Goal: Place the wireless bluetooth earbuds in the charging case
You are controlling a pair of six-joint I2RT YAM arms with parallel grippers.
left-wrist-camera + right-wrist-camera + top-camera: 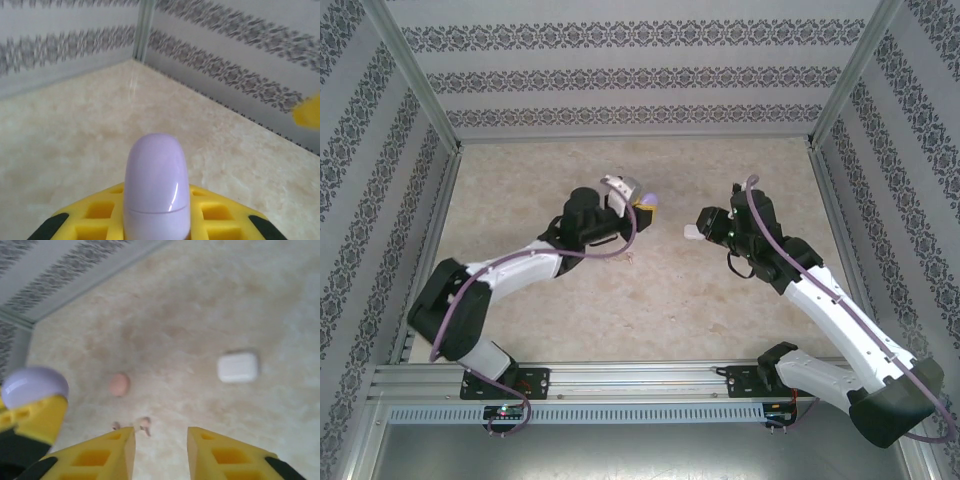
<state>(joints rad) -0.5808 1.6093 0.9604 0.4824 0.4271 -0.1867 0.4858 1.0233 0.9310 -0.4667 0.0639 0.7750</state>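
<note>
My left gripper is to tip downward and lower next toward the bare tabletop (674, 231) beside the white case, since that spot lies below, and release the purple case there.
My left gripper (640, 204) is shut on a closed purple charging case (156, 185), held upright above the table between its yellow fingers (102, 212). The right wrist view shows that case (34, 382) at the left edge. My right gripper (161, 434) is open and empty, hovering over the table to the right of the left gripper (693, 231). Just past its left fingertip, two tiny pinkish earbuds (145, 425) lie on the table. A closed pink case (119, 384) lies beyond them. A closed white case (238, 366) lies further right. The purple and white earbuds are out of view.
The beige marbled table (640, 300) is enclosed by patterned walls (620, 70) at the back and both sides. An aluminium rail (640, 380) runs along the near edge, where both arm bases are mounted.
</note>
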